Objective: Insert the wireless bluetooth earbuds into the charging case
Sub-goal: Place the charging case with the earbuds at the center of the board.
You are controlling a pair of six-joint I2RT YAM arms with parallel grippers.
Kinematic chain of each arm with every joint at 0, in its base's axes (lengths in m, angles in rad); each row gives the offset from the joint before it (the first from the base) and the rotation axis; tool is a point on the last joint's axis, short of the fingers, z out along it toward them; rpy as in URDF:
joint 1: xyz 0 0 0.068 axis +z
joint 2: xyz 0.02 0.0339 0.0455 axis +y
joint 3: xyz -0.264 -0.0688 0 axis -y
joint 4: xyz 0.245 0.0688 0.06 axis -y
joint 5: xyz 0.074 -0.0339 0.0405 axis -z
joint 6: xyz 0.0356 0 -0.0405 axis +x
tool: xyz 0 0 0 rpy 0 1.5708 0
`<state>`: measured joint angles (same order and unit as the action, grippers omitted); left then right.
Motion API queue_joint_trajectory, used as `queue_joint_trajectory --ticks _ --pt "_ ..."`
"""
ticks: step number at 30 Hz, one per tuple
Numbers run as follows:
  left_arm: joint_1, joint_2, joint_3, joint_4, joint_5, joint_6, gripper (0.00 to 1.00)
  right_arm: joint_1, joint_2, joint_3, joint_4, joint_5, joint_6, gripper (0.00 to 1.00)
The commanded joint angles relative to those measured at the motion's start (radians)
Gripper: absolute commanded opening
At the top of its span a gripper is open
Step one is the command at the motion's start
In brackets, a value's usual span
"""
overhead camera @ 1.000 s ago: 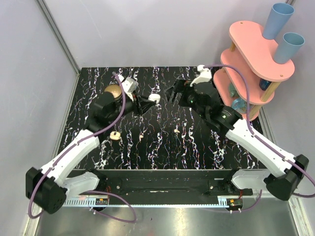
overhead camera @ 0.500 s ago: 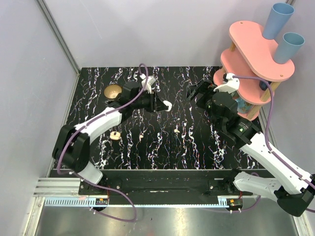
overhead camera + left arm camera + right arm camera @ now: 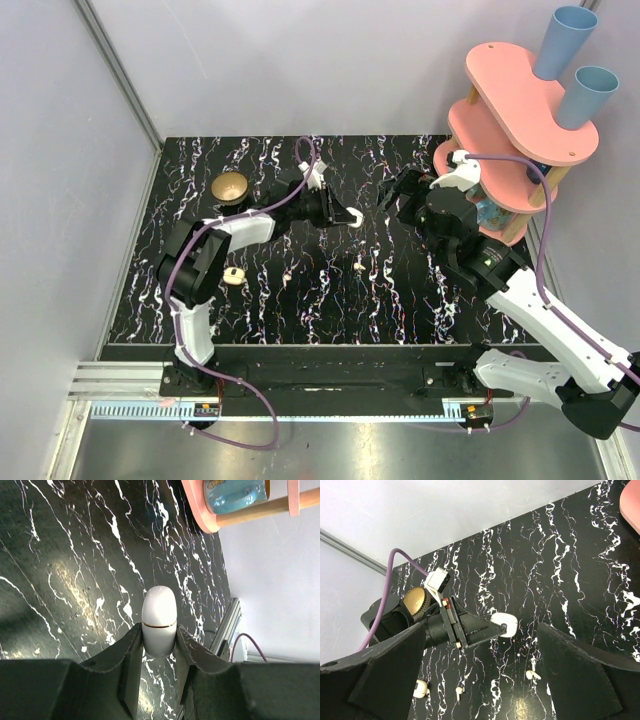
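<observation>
Next, the left gripper lowers the charging case [image 3: 355, 216] and releases it on the bare tabletop outward of the earbuds, since that patch lies below the gripper.
My left gripper [image 3: 345, 214] is shut on the charging case [image 3: 355, 216], a closed white case with a thin gold seam, and holds it at the back middle of the black marbled table. In the left wrist view the case [image 3: 159, 615] sits between the two fingers [image 3: 127, 655]. It also shows in the right wrist view [image 3: 506, 625]. Two small cream earbuds lie on the table, one [image 3: 359, 266] in front of the case and one [image 3: 287, 275] further left; both show in the right wrist view [image 3: 532, 675] [image 3: 458, 692]. My right gripper [image 3: 393, 194] is open and empty, right of the case.
A brass round bowl [image 3: 231, 186] stands at the back left. A larger cream piece [image 3: 233, 276] lies front left. A pink three-tier shelf [image 3: 505, 95] with two blue cups [image 3: 563, 40] stands at the back right, close behind the right arm.
My left gripper has carried the case to the right, toward the table's middle. My right gripper has pulled back to the right over the last second.
</observation>
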<state>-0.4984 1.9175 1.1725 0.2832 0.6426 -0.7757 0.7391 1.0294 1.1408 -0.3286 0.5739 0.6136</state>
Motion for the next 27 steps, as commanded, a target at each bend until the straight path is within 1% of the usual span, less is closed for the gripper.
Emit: queue_joint_trajectory --ticks 1,2,6,7,8,11,16,20,21,25,27 --pt "0.012 0.067 0.101 0.062 -0.035 -0.068 0.0 -0.009 -0.031 0.011 -0.004 -0.009 0.023 1.0" --pt "0.014 0.083 0.133 0.028 -0.038 -0.068 0.0 -0.009 -0.034 0.008 -0.006 -0.009 0.023 1.0" --pt "0.02 0.144 0.167 0.008 -0.08 -0.071 0.0 -0.007 -0.055 -0.007 -0.006 0.001 0.029 1.0" --pt "0.02 0.153 0.171 0.01 -0.083 -0.074 0.02 -0.007 -0.063 -0.012 -0.006 0.003 0.028 1.0" --pt "0.02 0.162 0.18 0.017 -0.084 -0.077 0.02 -0.007 -0.068 -0.015 -0.006 0.004 0.031 1.0" --pt "0.023 0.212 0.222 -0.031 -0.092 -0.063 0.01 -0.009 -0.086 -0.032 0.005 0.015 0.041 1.0" --pt "0.026 0.25 0.231 -0.038 -0.101 -0.06 0.01 -0.009 -0.094 -0.052 0.026 0.017 0.038 1.0" --pt "0.029 0.271 0.237 -0.062 -0.103 -0.06 0.03 -0.007 -0.089 -0.059 0.043 0.017 0.035 1.0" --pt "0.031 0.273 0.234 -0.056 -0.094 -0.071 0.07 -0.009 -0.086 -0.059 0.043 0.014 0.031 1.0" --pt "0.032 0.279 0.228 -0.061 -0.083 -0.074 0.08 -0.007 -0.074 -0.056 0.053 0.006 0.028 1.0" --pt "0.034 0.281 0.222 -0.062 -0.087 -0.076 0.11 -0.007 -0.072 -0.058 0.053 0.004 0.031 1.0"
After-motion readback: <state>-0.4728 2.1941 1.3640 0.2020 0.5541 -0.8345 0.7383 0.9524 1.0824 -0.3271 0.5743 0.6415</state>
